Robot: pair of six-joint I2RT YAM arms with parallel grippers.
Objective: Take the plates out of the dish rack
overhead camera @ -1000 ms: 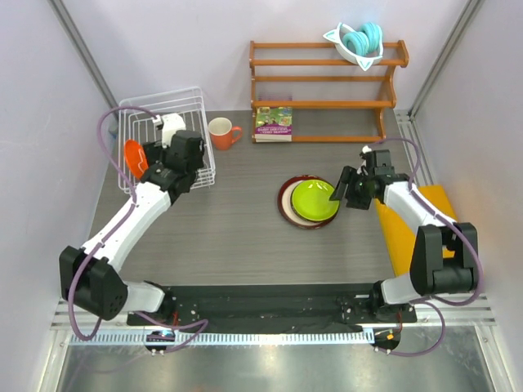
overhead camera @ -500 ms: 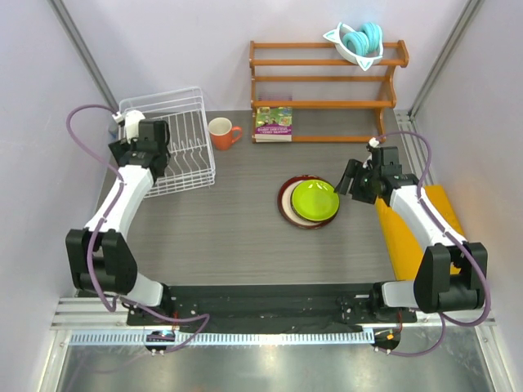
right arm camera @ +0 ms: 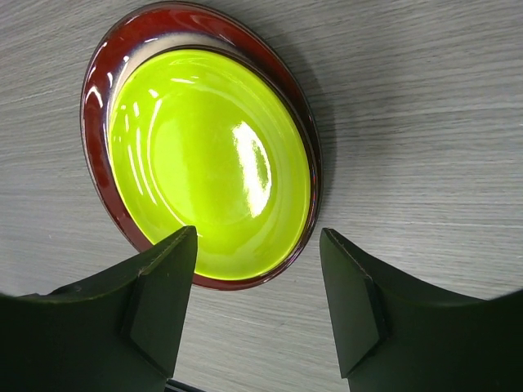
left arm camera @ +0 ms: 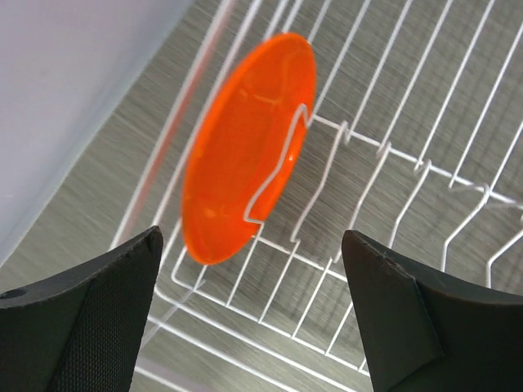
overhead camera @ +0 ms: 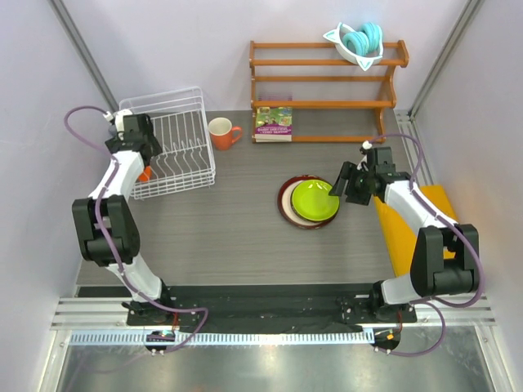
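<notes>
The orange plate [left arm camera: 249, 147] stands on edge. So my left gripper next lowers, shifting left in the wrist view, until its open fingers straddle the plate's upper rim [left arm camera: 191, 186], then closes.
The orange plate [left arm camera: 249, 147] stands on edge, tilted, in the slot wires at the left end of the white wire dish rack [left arm camera: 384, 155]. In the top view only a sliver of the orange plate [overhead camera: 145, 173] shows below my left arm, inside the dish rack [overhead camera: 181, 140]. My left gripper [left arm camera: 253, 314] is open and empty, above the plate and apart from it; it also shows in the top view [overhead camera: 133, 147]. The lime green plate [overhead camera: 315, 200] lies on the dark red plate [overhead camera: 283, 202] mid-table. My right gripper [right arm camera: 257, 302] is open and empty just above their right edge.
An orange mug [overhead camera: 219, 132] stands right of the rack. A book [overhead camera: 274, 122] lies before the wooden shelf [overhead camera: 327, 79], which carries a white bowl with teal rings [overhead camera: 358, 41]. A yellow-orange pad [overhead camera: 409, 233] lies at the right table edge.
My left arm has swung from the rack's right front to its left end, bringing the gripper over the orange plate. My right gripper has barely shifted beside the stacked plates.
</notes>
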